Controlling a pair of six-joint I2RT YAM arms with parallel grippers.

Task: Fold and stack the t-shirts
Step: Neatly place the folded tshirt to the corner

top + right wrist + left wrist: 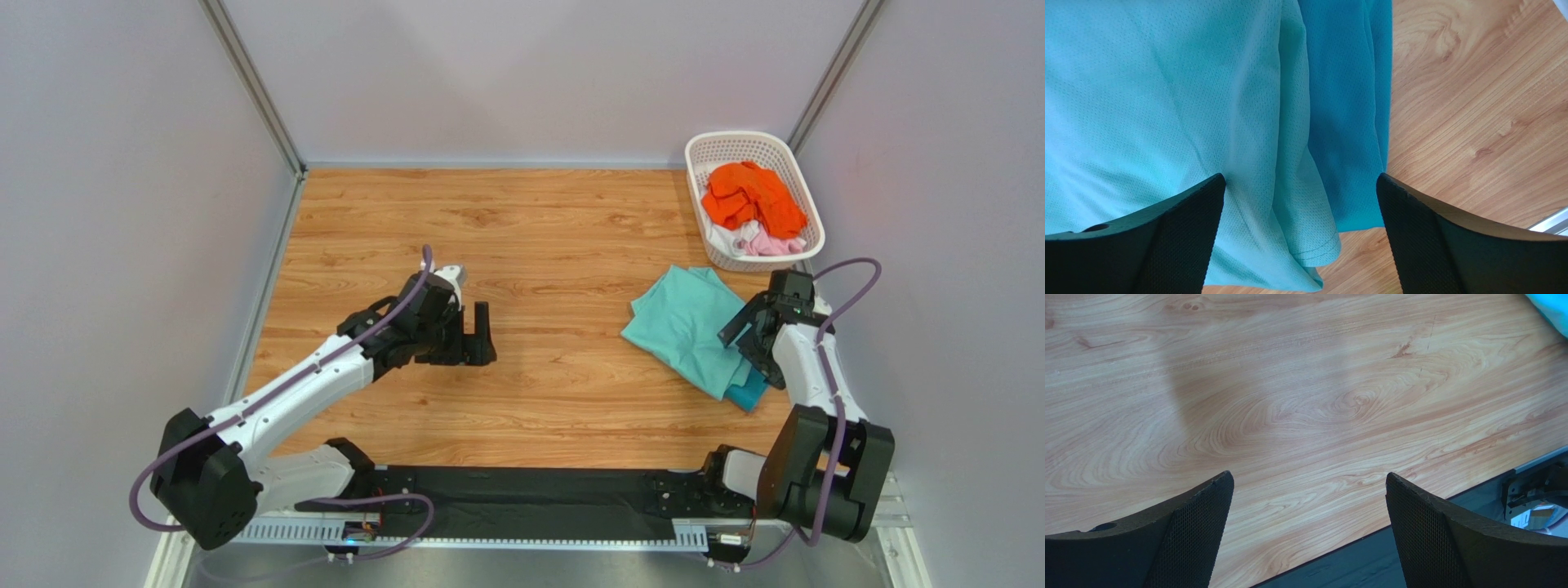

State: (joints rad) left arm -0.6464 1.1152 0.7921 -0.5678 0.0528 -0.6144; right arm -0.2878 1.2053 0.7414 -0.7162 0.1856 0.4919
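Observation:
My right gripper moves down and left in its wrist view next and closes on the mint shirt's ridged edge (741, 360) (1263, 174), since that shirt lies crooked over the teal.
A folded mint green t-shirt (682, 321) lies on the wooden table at the right, on top of a darker teal blue t-shirt (745, 392) whose edge sticks out near the front. In the right wrist view the mint shirt (1168, 104) and the teal shirt (1346, 92) lie side by side below the jaws. My right gripper (751, 331) is open and empty just above their right edge. My left gripper (469, 333) is open and empty over bare wood at mid-table; its wrist view shows a mint corner (1551, 309) at the top right. Orange (751, 196), white and pink (773, 244) shirts lie in the basket.
A white plastic lattice basket (724, 147) stands at the back right corner. Grey walls enclose the table on three sides. A black strip (515, 496) runs along the near edge between the arm bases.

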